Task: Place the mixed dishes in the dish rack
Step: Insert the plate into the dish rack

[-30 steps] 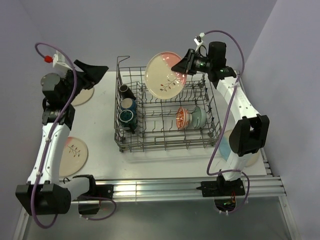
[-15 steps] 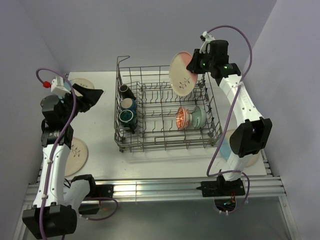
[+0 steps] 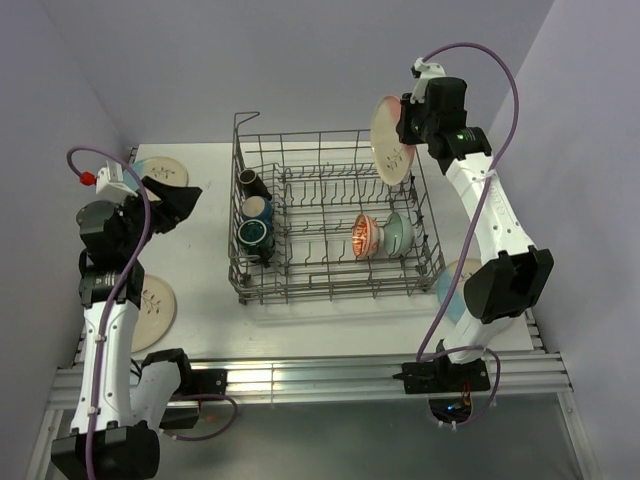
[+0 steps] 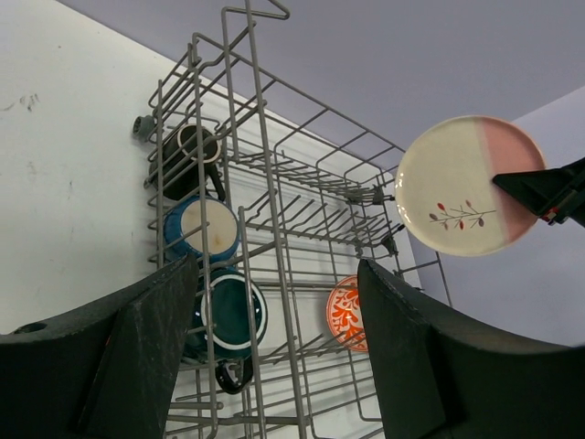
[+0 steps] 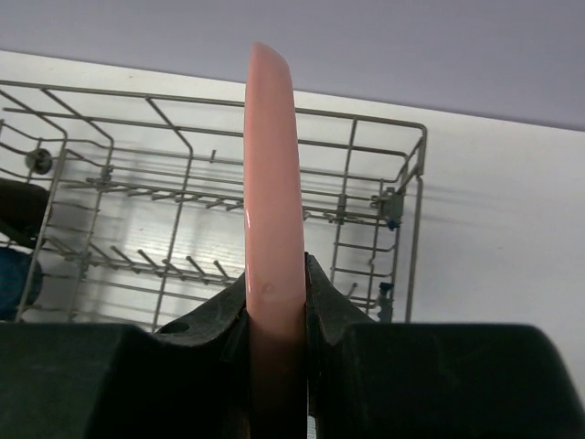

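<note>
I will next lower the cream and pink plate's bottom edge into the dish rack's far row [image 3: 382, 187] with my right gripper, because the plate hangs on edge above empty pegs.
My right gripper [image 3: 410, 118] [image 5: 274, 285] is shut on the rim of a cream and pink plate [image 3: 392, 140] [image 4: 471, 197] [image 5: 272, 174]. It holds the plate on edge above the far right corner of the dish rack [image 3: 330, 270] [image 4: 274, 229] [image 5: 384, 183]. In the rack's left end stand a dark mug [image 3: 250, 182], a blue mug [image 3: 256, 211] and a teal mug [image 3: 254, 234]. An orange-red bowl [image 3: 364, 235] [image 4: 345, 313] and a pale green bowl [image 3: 396, 234] lean side by side at its right. My left gripper [image 3: 178, 203] [image 4: 279, 302] hangs open and empty left of the rack, facing it.
Two plates lie on the table at the left, one far [image 3: 165, 170] and one near [image 3: 150, 310]. A cream and light blue plate [image 3: 452, 285] lies right of the rack, partly behind my right arm. Walls stand close on both sides.
The right arm has carried the plate rightward and turned it from face-on to nearly edge-on. The left arm has dropped and drawn back toward the near left.
</note>
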